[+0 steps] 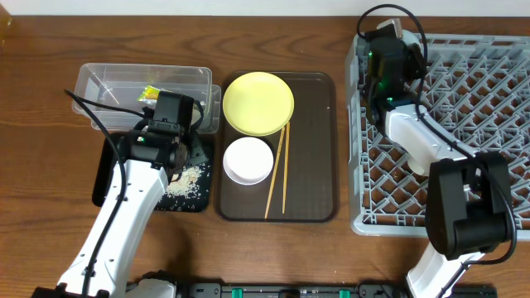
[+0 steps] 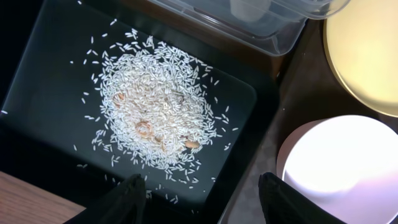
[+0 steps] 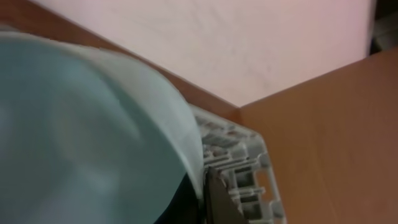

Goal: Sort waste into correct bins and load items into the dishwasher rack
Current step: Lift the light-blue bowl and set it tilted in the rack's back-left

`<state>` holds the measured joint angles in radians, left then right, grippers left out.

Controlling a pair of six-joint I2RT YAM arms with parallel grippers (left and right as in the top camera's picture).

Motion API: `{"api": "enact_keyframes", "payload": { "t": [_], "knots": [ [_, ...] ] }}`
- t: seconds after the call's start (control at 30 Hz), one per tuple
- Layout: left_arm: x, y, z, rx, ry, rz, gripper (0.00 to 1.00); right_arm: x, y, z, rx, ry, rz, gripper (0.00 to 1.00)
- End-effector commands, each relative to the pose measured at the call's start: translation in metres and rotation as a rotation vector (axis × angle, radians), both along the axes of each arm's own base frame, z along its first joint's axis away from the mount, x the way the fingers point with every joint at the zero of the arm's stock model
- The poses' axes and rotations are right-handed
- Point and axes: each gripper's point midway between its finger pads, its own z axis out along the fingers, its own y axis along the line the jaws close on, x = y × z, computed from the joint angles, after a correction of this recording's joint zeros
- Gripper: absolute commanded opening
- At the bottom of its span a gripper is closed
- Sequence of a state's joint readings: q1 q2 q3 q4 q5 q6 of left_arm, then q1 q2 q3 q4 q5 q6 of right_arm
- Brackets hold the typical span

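The light blue bowl (image 3: pixel 81 137) is over the grey rack's far corner (image 3: pixel 231 153) by the wall, and the right gripper should lower it into the rack's slots before opening.
My left gripper (image 1: pixel 180 157) (image 2: pixel 202 199) is open and empty above the near edge of the black tray (image 1: pixel 112 170) (image 2: pixel 37 99), which holds a heap of white rice (image 1: pixel 186 180) (image 2: pixel 155 106). The clear tub (image 1: pixel 141 91) (image 2: pixel 273 31) holds the green-and-yellow wrapper (image 1: pixel 149 93). The yellow plate (image 1: pixel 258 103) (image 2: pixel 367 56), white bowl (image 1: pixel 248 160) (image 2: pixel 348 168) and chopsticks (image 1: pixel 277 170) lie on the brown serving tray. My right gripper (image 1: pixel 383 50) (image 3: pixel 205 186) is shut on the rim of the light blue bowl (image 3: pixel 81 137) over the grey rack's (image 1: pixel 464 124) (image 3: pixel 242 168) far left corner. The green cup is out of view.
The brown serving tray (image 1: pixel 315 149) lies between the black tray and the rack. The rack fills the right side of the table. A wall and the table's back edge are close behind the right gripper.
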<state>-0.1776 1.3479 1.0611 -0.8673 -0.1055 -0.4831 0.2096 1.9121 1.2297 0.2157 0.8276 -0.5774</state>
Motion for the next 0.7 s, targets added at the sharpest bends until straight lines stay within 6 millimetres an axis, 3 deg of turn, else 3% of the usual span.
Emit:
{"api": "enact_keyframes", "payload": {
  "t": [0.0, 0.23, 0.4, 0.53, 0.67],
  "knots": [
    [0.003, 0.003, 0.009, 0.005, -0.028, 0.020, 0.61, -0.013, -0.001, -0.021, 0.047, 0.020, -0.064, 0.01],
    [0.003, 0.003, 0.009, 0.005, -0.028, 0.020, 0.61, -0.027, 0.010, -0.022, 0.019, 0.042, -0.102, 0.01],
    [0.003, 0.003, 0.009, 0.005, -0.028, 0.021, 0.61, -0.036, 0.026, -0.012, 0.074, 0.005, -0.103, 0.03],
    [0.003, 0.003, 0.009, 0.005, -0.028, 0.020, 0.61, -0.049, 0.033, -0.004, 0.220, -0.034, -0.113, 0.27],
    [0.003, 0.003, 0.009, 0.005, -0.028, 0.020, 0.61, -0.062, 0.053, -0.007, 0.374, 0.073, 0.001, 0.54]
  ]
}}
